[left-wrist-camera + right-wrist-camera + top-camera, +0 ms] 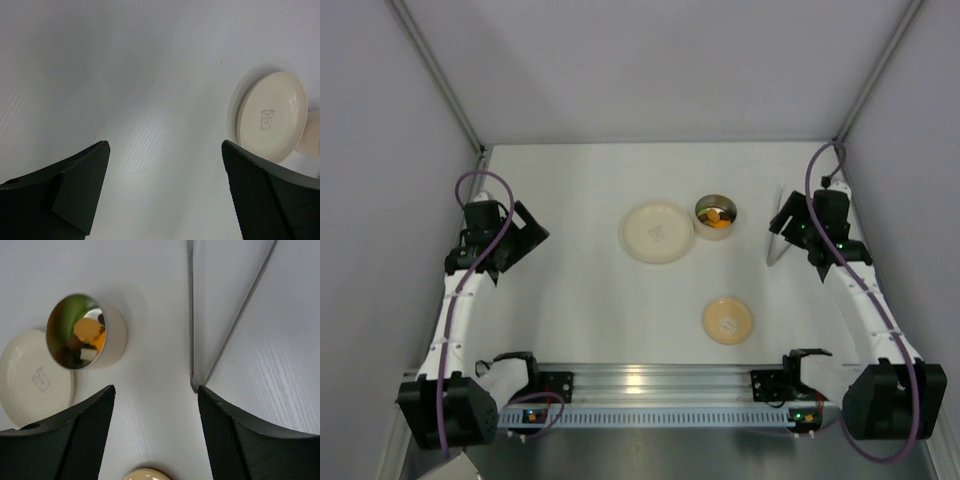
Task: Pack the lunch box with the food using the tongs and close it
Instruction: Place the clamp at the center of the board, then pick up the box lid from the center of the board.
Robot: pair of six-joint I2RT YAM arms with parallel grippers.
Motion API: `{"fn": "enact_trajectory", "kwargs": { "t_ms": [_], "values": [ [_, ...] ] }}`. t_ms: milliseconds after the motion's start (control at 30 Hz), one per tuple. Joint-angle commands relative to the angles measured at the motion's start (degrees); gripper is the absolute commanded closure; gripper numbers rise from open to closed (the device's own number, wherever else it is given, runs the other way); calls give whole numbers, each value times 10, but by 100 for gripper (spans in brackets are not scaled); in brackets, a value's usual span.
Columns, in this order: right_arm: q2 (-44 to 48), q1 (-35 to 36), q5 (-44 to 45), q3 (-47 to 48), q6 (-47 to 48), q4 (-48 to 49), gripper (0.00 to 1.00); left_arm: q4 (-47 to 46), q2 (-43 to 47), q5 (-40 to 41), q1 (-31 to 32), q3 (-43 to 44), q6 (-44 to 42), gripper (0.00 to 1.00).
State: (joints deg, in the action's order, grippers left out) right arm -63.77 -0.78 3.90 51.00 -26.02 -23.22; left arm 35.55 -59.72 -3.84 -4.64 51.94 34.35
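Note:
I will next move my right gripper back and down, away from the tongs (776, 245), and pinch the tan lid's edge that faces them, because the filled lunch box stands open.
The lunch box (717, 216), a small round tin, stands open right of the plate. Orange, green, dark and pale pieces of food (86, 335) lie inside the lunch box (112, 332). Its tan lid (727, 320) lies flat, nearer the arm bases, and its edge shows low in the right wrist view (147, 474). The grey tongs (776, 245) lie on the table by my right gripper (788, 228). In the right wrist view the tongs (191, 315) form a V whose joined end touches nothing, just ahead of the right fingertip. My right gripper (155, 390) is open and empty. My left gripper (165, 145) is open over bare table at the left (532, 232).
A wide cream plate (658, 232) sits left of the tin, seen at the right of the left wrist view (272, 115). Grey walls enclose the table on three sides, and an aluminium rail (650, 385) runs along the near edge.

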Motion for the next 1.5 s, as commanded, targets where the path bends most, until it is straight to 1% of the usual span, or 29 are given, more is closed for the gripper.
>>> {"fn": "enact_trajectory", "kwargs": {
  "t_ms": [0,33,133,267,333,467,667,800,1000,1267,1467],
  "values": [
    [60,35,-62,-62,-21,-11,34,-26,11,1,3,-2,-5,1],
    [71,63,-63,-75,-24,-14,34,-26,10,1,3,-2,-5,1],
    [108,109,-57,-122,-46,-30,34,-26,10,-1,3,-2,-5,1],
    [139,113,-112,-214,-83,-9,35,-26,12,0,3,-2,-4,2],
    [145,114,-129,-238,-111,5,36,-27,13,-1,3,-1,-5,2],
    [168,114,-115,-287,-143,12,36,-26,14,1,3,-1,-5,2],
    [169,117,-145,-316,-155,20,37,-26,10,0,3,0,-5,1],
    [174,120,-162,-341,-159,24,41,-27,10,1,3,0,-6,1],
    [189,145,-154,-376,-175,23,43,-26,8,1,3,1,-5,2],
    [165,213,-160,-392,-223,91,45,-28,8,1,3,1,-5,1],
    [119,268,-154,-361,-214,100,47,-27,8,-1,3,1,-4,2]
  ]
}}
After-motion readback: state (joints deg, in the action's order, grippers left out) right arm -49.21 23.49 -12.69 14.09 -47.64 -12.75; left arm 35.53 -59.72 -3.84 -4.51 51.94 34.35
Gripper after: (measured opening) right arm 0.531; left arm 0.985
